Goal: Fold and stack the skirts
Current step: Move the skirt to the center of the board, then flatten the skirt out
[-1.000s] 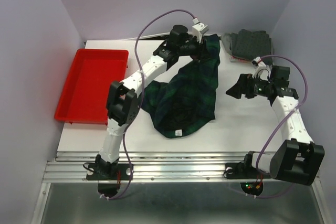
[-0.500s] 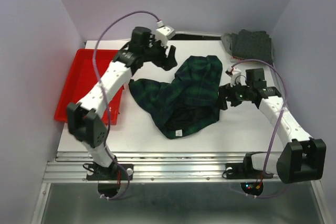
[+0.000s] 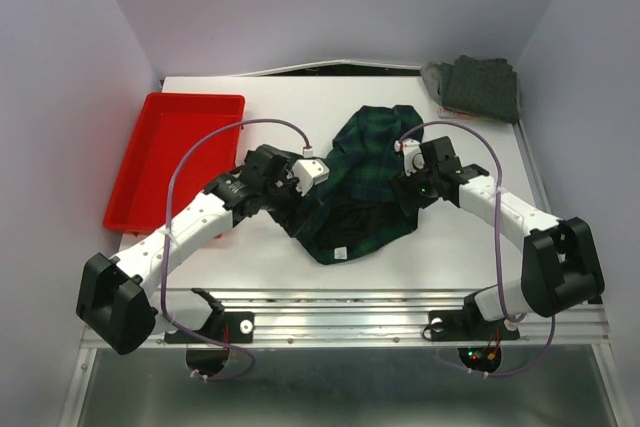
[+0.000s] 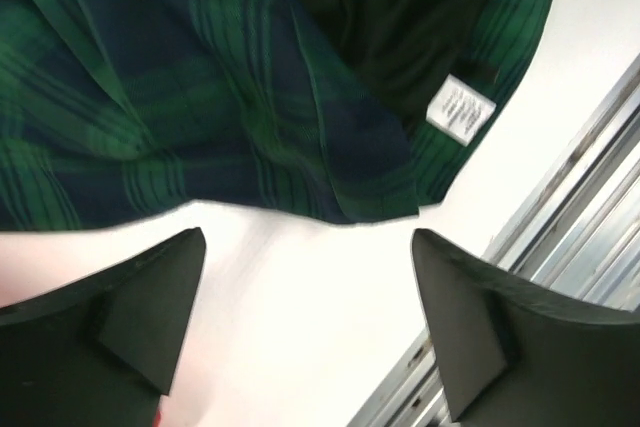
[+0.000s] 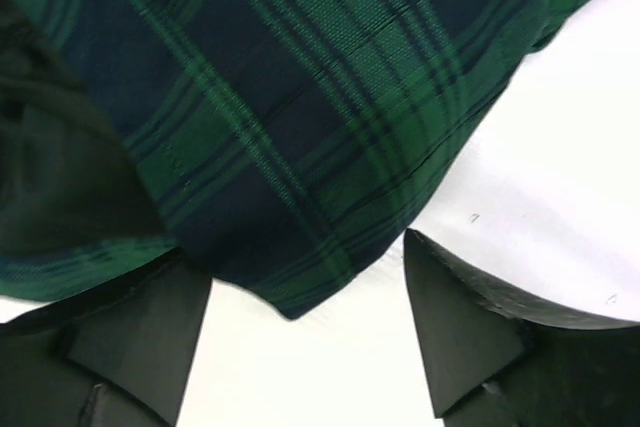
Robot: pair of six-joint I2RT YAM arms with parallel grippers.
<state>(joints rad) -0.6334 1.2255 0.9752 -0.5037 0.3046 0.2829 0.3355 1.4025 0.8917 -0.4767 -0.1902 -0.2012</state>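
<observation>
My left gripper next brings its open fingers around the skirt's corner by the white label to close. They span bare table just short of it.
The green-navy plaid skirt lies crumpled mid-table, its dark lining and a white label showing at the near end. My left gripper hovers open at the skirt's left edge; in the left wrist view the left gripper has only bare table between its fingers, with the plaid skirt just beyond. My right gripper is open at the skirt's right edge; in the right wrist view a corner of the plaid skirt reaches between the jaws of the right gripper. The charcoal dotted skirt lies folded at the back right.
A red plastic tray sits at the table's left side, close behind my left forearm. A strip of lighter grey cloth shows at the left edge of the folded charcoal skirt. A metal rail runs along the near edge.
My left gripper let go of the plaid skirt at the back, opened and swung down to its near left edge. The skirt dropped onto the table. My right gripper moved left to its right edge.
</observation>
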